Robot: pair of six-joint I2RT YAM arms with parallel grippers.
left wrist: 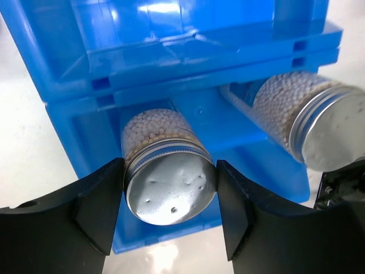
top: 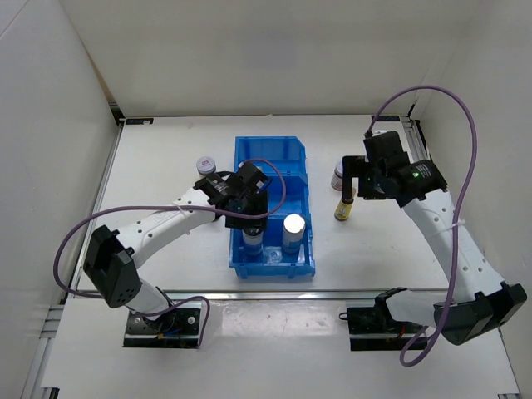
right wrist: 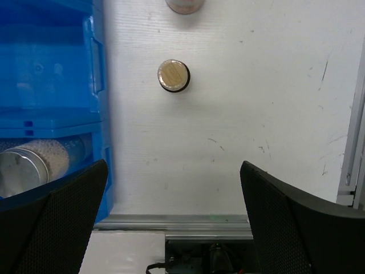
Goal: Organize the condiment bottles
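Observation:
The brown bottle's cap (top: 349, 194) (right wrist: 173, 75) is upright below my gripper and clear of the blue bin's side, so my right gripper needs to lower its open fingers around both sides of the cap next.
My left gripper (top: 252, 223) is shut on a silver-topped cylinder of white beads (left wrist: 165, 188), one finger on each side of its lid, in the near left of the blue bin (top: 270, 145). A second silver-topped cylinder (top: 293, 224) stands to its right in the same compartment, and it also shows in the left wrist view (left wrist: 319, 125). A white-lidded jar (top: 205, 165) stands left of the bin, and another (top: 339, 176) stands to its right. One yellow-labelled bottle (top: 343, 208) stands near that jar. My right gripper (top: 363, 184) is open and empty above them (right wrist: 173, 165). The second yellow-labelled bottle is hidden.
The bin's middle and far compartments (left wrist: 188, 23) hold nothing I can see. In the right wrist view the bin wall (right wrist: 100, 63) is at the left, the yellow-labelled bottle's cap (right wrist: 174, 75) is ahead, and a metal rail (right wrist: 182, 221) runs along the table's edge.

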